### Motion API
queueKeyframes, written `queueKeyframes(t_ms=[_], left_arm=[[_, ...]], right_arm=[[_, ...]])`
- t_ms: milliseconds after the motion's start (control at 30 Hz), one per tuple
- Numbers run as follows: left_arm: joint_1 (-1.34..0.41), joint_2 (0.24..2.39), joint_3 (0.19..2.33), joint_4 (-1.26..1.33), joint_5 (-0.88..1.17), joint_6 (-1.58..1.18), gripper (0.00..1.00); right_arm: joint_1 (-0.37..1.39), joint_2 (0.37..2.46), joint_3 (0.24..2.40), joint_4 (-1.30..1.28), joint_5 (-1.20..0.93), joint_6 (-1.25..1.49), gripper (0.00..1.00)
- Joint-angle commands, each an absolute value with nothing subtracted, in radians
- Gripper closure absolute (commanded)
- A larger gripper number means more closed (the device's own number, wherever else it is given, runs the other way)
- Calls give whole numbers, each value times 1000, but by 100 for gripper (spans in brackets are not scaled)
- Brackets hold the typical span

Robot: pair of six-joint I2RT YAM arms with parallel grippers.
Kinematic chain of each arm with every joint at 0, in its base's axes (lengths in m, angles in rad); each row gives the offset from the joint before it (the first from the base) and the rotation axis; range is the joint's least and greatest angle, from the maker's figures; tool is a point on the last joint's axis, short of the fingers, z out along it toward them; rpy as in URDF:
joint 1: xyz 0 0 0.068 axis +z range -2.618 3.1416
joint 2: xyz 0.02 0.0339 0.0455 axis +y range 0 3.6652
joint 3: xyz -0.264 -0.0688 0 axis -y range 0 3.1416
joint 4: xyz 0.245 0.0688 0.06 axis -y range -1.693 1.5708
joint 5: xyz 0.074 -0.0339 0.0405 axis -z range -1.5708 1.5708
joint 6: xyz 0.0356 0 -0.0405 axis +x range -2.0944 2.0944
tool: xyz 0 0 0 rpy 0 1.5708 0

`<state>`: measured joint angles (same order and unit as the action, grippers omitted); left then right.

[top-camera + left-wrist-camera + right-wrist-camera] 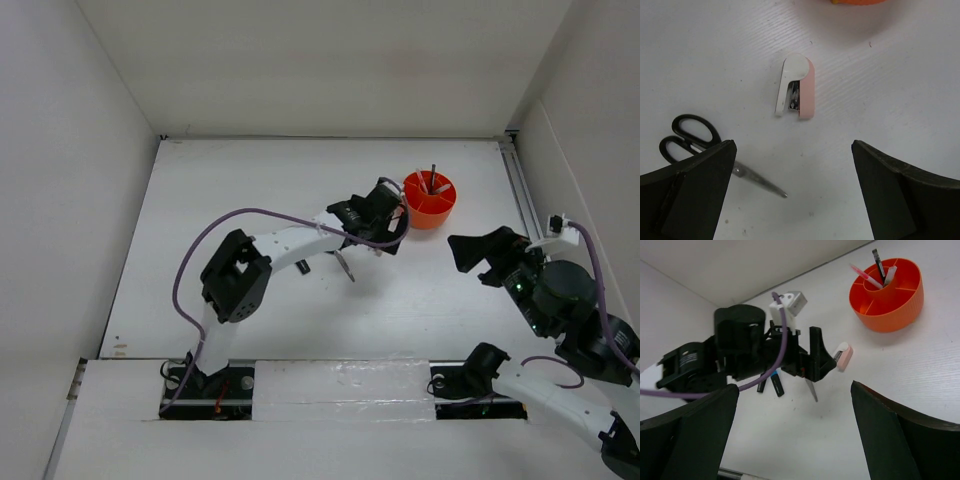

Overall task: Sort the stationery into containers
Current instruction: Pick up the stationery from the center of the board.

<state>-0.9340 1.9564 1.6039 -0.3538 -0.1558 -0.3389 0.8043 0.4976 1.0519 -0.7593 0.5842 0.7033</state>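
The robot's left gripper will go down next onto the split end (796, 107) of the pink and white stapler-like item below it.
The round orange organiser (430, 199) stands at the back right; in the right wrist view (887, 295) it holds a pink pen (862, 274), a dark pen (879, 261) and a grey pen (890, 274). My left gripper (792, 200) is open and empty, hovering just short of a small pink and white stapler-like item (796, 87). Black-handled scissors (690, 140) lie to its left, blade tip (782, 194) between my fingers. My left gripper (385, 225) is beside the organiser. My right gripper (792, 435) is open and empty, off to the right (478, 260).
Two black highlighters (777, 385) lie on the table behind the left wrist, one blue-capped. The scissors' blade (345, 266) shows below the left arm. White walls enclose the table on three sides; a rail (520, 190) runs along the right edge.
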Motion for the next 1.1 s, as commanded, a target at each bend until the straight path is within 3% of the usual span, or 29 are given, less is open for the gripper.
queueKeyframes(t_ms=[0, 367, 700, 833, 967, 1000, 1067], left_arm=[[-928, 2005, 1699, -399, -198, -247, 0], [-910, 2247, 1859, -430, -200, -173, 1], [-910, 2287, 1825, -402, -199, -212, 19], [-910, 2296, 1825, -402, -189, -212, 30], [-910, 2296, 1825, -402, -177, -212, 55], [-910, 2296, 1825, -402, -176, -212, 67], [-910, 2296, 1800, -402, -163, -221, 76]], right_arm=[[796, 474, 1106, -824, 548, 661, 0], [796, 446, 1094, -833, 439, 612, 0], [796, 437, 1094, -815, 430, 592, 0], [796, 437, 1085, -805, 420, 592, 0], [796, 437, 1085, -805, 420, 592, 0], [796, 446, 1085, -796, 420, 592, 0], [796, 446, 1085, -796, 420, 592, 0]])
